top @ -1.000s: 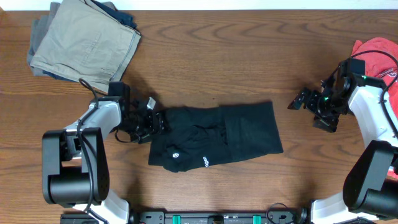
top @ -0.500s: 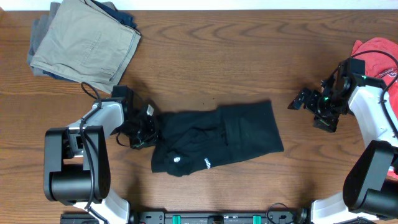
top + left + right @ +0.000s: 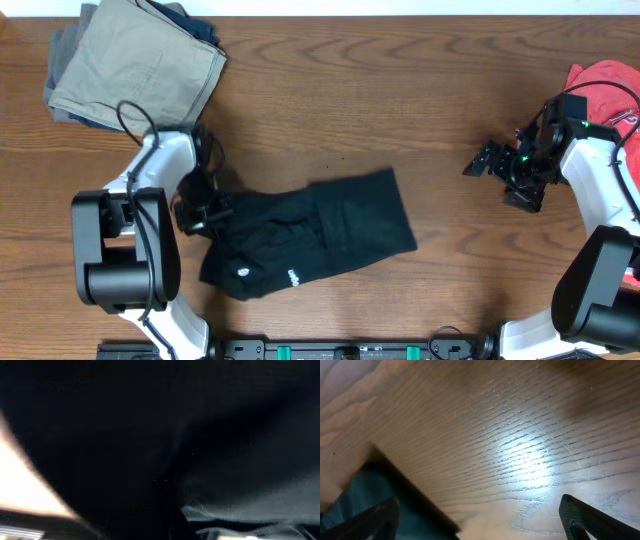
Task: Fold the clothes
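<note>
The garment's held end should next go up with my left gripper, swing to the right in the overhead view, and then come down over the flat end.
The clothes [image 3: 320, 225] are a black garment lying crumpled and slanted on the wooden table at the front centre-left. A small white round logo [image 3: 247, 267] and short white lettering [image 3: 293, 277] show near its lower left end. My left gripper [image 3: 200, 212] is at the garment's left edge, shut on the fabric. Black cloth [image 3: 200, 420] fills the left wrist view and hides the fingers. My right gripper [image 3: 490, 163] is open and empty over bare wood at the right, well apart from the garment. Its fingertips are spread wide in the right wrist view [image 3: 480, 515].
Folded khaki trousers [image 3: 135, 65] lie on darker clothes at the back left corner. A red T-shirt [image 3: 610, 85] lies at the right edge behind my right arm. Bare wood [image 3: 330, 110] spans the table's middle and back.
My left gripper has moved left and toward the front, dragging the black garment with it. The garment now lies further left and slanted. The right arm has not moved.
</note>
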`<state>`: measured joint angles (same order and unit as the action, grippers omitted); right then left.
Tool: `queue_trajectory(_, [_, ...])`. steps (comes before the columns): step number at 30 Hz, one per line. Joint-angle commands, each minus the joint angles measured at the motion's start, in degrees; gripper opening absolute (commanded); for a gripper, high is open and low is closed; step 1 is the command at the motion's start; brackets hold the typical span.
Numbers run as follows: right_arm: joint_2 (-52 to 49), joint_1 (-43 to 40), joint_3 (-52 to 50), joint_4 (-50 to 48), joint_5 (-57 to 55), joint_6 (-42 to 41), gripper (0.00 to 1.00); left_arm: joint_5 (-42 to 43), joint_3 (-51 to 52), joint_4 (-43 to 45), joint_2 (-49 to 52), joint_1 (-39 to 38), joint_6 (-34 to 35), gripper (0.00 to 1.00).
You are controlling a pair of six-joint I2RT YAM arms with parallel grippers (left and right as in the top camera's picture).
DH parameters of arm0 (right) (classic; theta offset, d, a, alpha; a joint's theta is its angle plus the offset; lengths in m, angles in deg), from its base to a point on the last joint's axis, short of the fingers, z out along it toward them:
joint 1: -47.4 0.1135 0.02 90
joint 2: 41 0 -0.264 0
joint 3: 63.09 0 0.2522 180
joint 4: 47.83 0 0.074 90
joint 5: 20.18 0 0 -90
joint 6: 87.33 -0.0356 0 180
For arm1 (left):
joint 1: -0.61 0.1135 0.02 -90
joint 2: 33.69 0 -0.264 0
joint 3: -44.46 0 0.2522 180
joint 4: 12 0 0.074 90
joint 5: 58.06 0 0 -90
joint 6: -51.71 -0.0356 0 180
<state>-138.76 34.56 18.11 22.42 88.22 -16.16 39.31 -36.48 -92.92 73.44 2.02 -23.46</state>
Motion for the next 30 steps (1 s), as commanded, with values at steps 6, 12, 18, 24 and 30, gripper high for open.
queue_trajectory(6, [1.1, -0.2, 0.8, 0.0, 0.0, 0.7, 0.99, -4.6, -9.9, -8.2, -10.8, 0.0, 0.5, 0.06])
queue_trajectory(12, [1.1, -0.2, 0.8, 0.0, 0.0, 0.7, 0.99, -1.4, -11.4, -10.4, -20.2, -2.5, 0.5, 0.06])
queue_trajectory(18, [1.1, -0.2, 0.8, 0.0, 0.0, 0.7, 0.99, 4.8, -11.4, -8.3, -25.2, -8.5, 0.7, 0.06])
queue_trajectory(24, [1.1, -0.2, 0.8, -0.1, 0.0, 0.7, 0.99, 5.5, -11.3, -3.3, -24.7, -16.1, 7.0, 0.06])
queue_trajectory(30, [1.1, -0.2, 0.8, -0.1, 0.0, 0.7, 0.99, 6.6, -10.6, 5.8, -23.2, -25.3, 13.2, 0.06])
